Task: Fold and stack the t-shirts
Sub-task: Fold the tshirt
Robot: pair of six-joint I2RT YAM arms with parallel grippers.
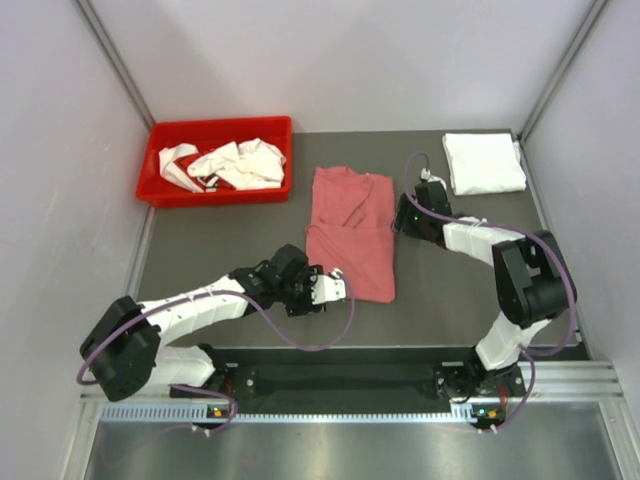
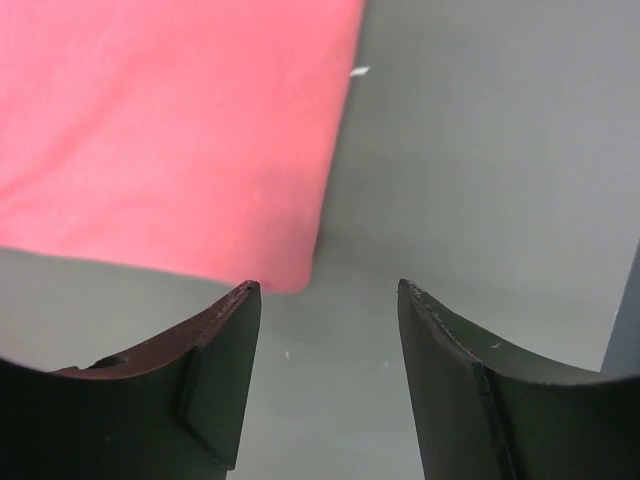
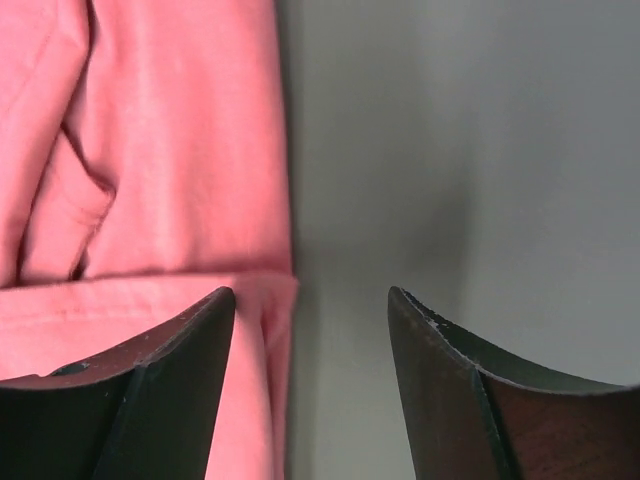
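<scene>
I will move my left gripper down and to the left in the wrist view to close on the pink shirt's near corner (image 2: 288, 268). The corner is just past my open fingers.
A pink t-shirt (image 1: 350, 230) lies partly folded, long and narrow, in the middle of the dark table. My left gripper (image 1: 336, 287) is open and empty at the shirt's near-left corner. In the left wrist view that pink corner (image 2: 170, 130) lies just beyond the fingertips of the left gripper (image 2: 329, 290). My right gripper (image 1: 403, 217) is open and empty at the shirt's right edge. In the right wrist view a folded pink edge (image 3: 170, 150) lies by the left fingertip of the right gripper (image 3: 312, 295). A folded white t-shirt (image 1: 483, 162) lies at the back right.
A red bin (image 1: 160, 190) at the back left holds several crumpled white t-shirts (image 1: 232, 163). Bare dark table (image 1: 450, 290) shows to the right of the pink shirt. White walls enclose the back and both sides.
</scene>
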